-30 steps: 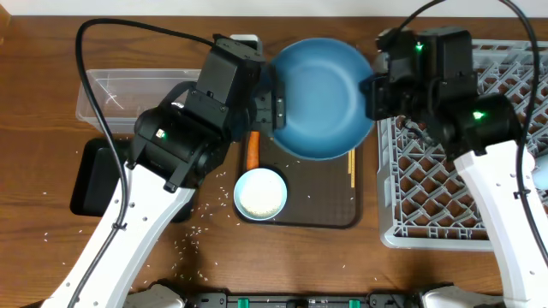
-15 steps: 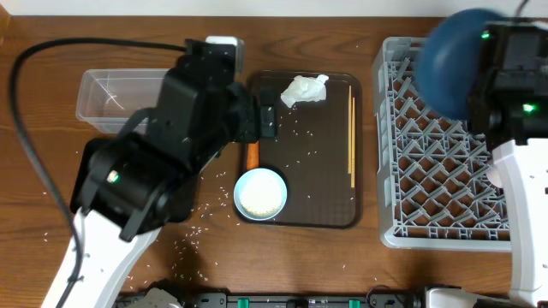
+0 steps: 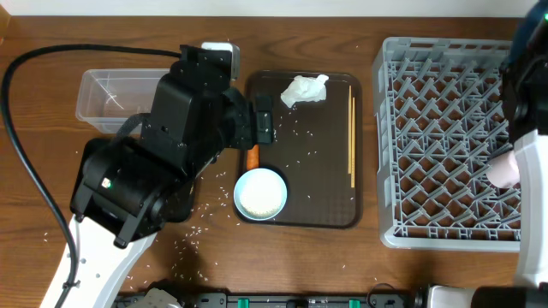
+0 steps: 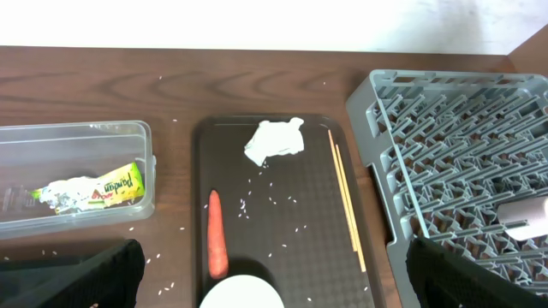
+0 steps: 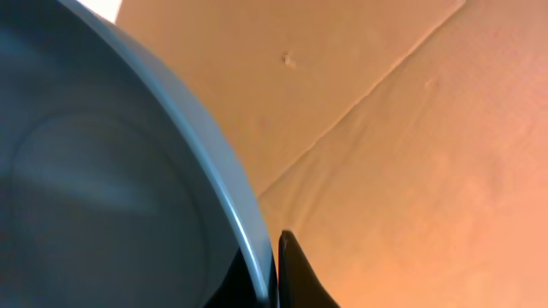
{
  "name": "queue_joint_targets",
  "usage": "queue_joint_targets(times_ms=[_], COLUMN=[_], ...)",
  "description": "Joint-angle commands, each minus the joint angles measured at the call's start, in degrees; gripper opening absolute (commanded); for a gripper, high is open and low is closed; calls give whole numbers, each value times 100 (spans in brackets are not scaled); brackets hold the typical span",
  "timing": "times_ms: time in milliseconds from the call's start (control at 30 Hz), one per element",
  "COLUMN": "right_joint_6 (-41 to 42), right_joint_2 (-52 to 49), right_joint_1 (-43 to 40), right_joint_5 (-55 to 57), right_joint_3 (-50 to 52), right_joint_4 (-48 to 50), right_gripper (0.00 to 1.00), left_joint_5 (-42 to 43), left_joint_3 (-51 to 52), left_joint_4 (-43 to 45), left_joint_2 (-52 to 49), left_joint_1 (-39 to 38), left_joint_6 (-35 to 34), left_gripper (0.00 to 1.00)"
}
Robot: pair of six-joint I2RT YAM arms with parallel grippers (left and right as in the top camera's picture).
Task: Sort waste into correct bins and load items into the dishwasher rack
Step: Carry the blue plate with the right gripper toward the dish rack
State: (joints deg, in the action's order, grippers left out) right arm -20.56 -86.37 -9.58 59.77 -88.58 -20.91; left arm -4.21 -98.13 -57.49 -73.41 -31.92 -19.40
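The dark-blue dish (image 3: pixel 529 32) should go into the far end of the grey rack, so my right gripper needs to move down and turn. The rack's wires beyond the cup are empty.
My right gripper (image 5: pixel 272 272) is shut on the rim of the dark-blue dish (image 5: pixel 103 171), held up at the far right beside the grey rack (image 3: pixel 445 145); only an edge of the dish (image 3: pixel 529 32) shows overhead. My left gripper (image 4: pixel 274 282) is open and empty above the left edge of the brown tray, behind the white bowl (image 3: pixel 260 193) of rice. A carrot (image 3: pixel 252 156), a white tissue (image 3: pixel 305 89) and chopsticks (image 3: pixel 350 137) lie on the brown tray (image 3: pixel 325 197). The clear tub (image 4: pixel 77 137) holds the green-yellow wrapper (image 4: pixel 116 183) and foil (image 4: pixel 62 193). A white cup (image 3: pixel 502 170) lies in the rack.
Loose rice (image 3: pixel 201 229) is scattered on the wooden table and on the brown tray. My left arm (image 3: pixel 154 162) covers the table left of the tray and hides the black tray. A white object (image 3: pixel 219 50) sits at the back edge.
My right arm has swung the dark-blue dish from above the brown tray to the far right past the rack, uncovering the tissue.
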Motion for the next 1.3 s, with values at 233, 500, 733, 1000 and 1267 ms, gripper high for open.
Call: queue_joint_targets(times_ms=[233, 500, 733, 1000, 1267], right_joint_6=[-2118, -2562, -2583, -2590, -2981], right_joint_2=[-787, -1405, -1871, -2068, -2070], right_joint_1=[-352, -428, -404, -352, -374], right_joint_5=[372, 518, 540, 518, 463], right_joint_3=[-24, -24, -24, -24, -24], right_joint_4=[479, 533, 800, 949, 1287], right_gripper=[1, 1, 1, 1, 1], left_joint_5=[39, 39, 39, 42, 42], left_joint_3=[-42, -42, -42, -42, -42], left_joint_4=[-76, -142, -240, -264, -273], left_joint_2=[-4, -4, -7, -26, -28], left_joint_1=[13, 13, 13, 11, 11], left_joint_6=[98, 98, 96, 96, 96], left_gripper=[98, 98, 98, 98, 98])
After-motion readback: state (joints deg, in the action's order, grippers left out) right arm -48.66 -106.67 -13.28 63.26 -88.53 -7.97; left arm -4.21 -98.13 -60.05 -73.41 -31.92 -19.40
